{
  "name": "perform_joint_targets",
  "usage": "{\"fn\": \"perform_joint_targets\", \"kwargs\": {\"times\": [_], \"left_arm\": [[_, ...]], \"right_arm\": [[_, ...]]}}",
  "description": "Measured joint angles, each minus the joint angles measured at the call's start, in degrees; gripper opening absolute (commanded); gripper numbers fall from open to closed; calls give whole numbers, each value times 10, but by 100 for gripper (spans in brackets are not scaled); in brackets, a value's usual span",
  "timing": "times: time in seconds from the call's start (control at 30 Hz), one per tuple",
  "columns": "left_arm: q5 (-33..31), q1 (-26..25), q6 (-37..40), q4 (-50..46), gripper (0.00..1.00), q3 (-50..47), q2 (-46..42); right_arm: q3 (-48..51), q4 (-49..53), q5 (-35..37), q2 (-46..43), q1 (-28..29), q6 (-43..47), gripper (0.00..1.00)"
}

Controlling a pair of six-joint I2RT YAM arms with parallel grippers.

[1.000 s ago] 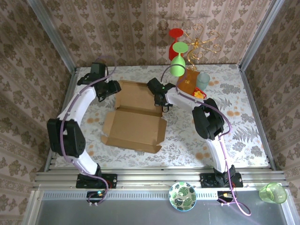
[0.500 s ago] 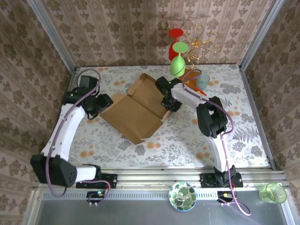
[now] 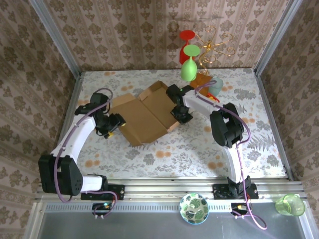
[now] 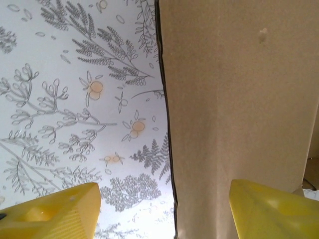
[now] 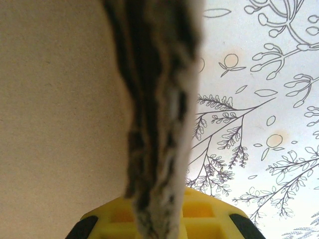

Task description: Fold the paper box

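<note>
My left gripper's open fingers are just above the thin edge of the cardboard panel, so next I will lower my left gripper over the panel's edge and close it.
The paper box (image 3: 144, 113) lies open and turned at an angle in the middle of the table, its brown cardboard lid folded out beside its tray. My right gripper (image 3: 180, 115) is at its right edge, shut on the frayed cardboard edge (image 5: 159, 124), which runs down between the yellow jaws of my right gripper (image 5: 159, 221). My left gripper (image 3: 115, 124) stands at the box's left edge. In the left wrist view my left gripper (image 4: 164, 211) is open wide, and the box's edge (image 4: 167, 124) lies between the fingers with one fingertip (image 4: 271, 209) over the cardboard.
A gold rack with a green glass (image 3: 189, 67) and a red glass (image 3: 186, 37) stands at the back. An orange packet (image 3: 201, 82) and a pale cup (image 3: 216, 85) sit beside it. A patterned plate (image 3: 194, 208) and a green cup (image 3: 290, 204) rest by the near rail.
The box has swung round, still open, and shifted right. My left gripper has come off its back left corner, moved nearer along the left edge and opened wider. My right gripper kept its grip.
</note>
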State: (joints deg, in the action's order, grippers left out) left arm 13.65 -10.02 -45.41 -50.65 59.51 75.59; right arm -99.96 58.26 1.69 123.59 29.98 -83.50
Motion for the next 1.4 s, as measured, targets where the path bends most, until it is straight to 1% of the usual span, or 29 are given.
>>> {"fn": "perform_joint_targets", "kwargs": {"times": [0.13, 0.2, 0.23, 0.37, 0.4, 0.5, 0.53, 0.6, 0.63, 0.73, 0.83, 1.0, 1.1, 1.2, 1.3, 1.4], "left_arm": [[10, -3, -5, 39, 52, -23, 10], [9, -11, -8, 56, 44, -22, 24], [8, -14, -11, 62, 38, -22, 31], [-8, -26, -11, 71, 0, -10, 55], [-14, -28, -7, 69, 0, -1, 60], [-51, -38, 21, 30, 0, 57, 76], [-67, -41, 35, 14, 0, 83, 83], [-102, -47, 69, -17, 0, 136, 98], [-118, -50, 89, -30, 0, 161, 106], [-161, -53, 149, -69, 0, 220, 128], [-197, -55, 212, -109, 0, 269, 156], [-256, -73, 303, -156, 0, 348, 205], [-277, -89, 360, -165, 0, 384, 217], [-282, -110, 433, -166, 0, 415, 221], [-294, -139, 515, -165, 0, 440, 223], [-314, -174, 596, -157, 0, 451, 228]], "right_arm": [[14, -9, -9, -1, 0, -7, 0], [20, -14, -13, -3, 0, -10, 0], [22, -16, -16, -5, 0, -12, 0], [36, -26, -25, -14, 0, -23, 0], [39, -30, -30, -17, 2, -27, 0], [56, -42, -39, -30, 8, -42, 39], [62, -44, -41, -37, 11, -48, 48], [71, -45, -44, -51, 19, -56, 58], [73, -45, -44, -61, 23, -58, 62], [76, -45, -43, -101, 37, -61, 66], [76, -54, -43, -156, 52, -61, 67], [81, -83, -40, -236, 66, -30, 66], [103, -116, -29, -273, 66, 27, 62], [155, -205, -15, -313, 64, 151, 59], [234, -348, -27, -350, 45, 319, 59], [299, -472, -47, -367, 16, 496, 62]]}}
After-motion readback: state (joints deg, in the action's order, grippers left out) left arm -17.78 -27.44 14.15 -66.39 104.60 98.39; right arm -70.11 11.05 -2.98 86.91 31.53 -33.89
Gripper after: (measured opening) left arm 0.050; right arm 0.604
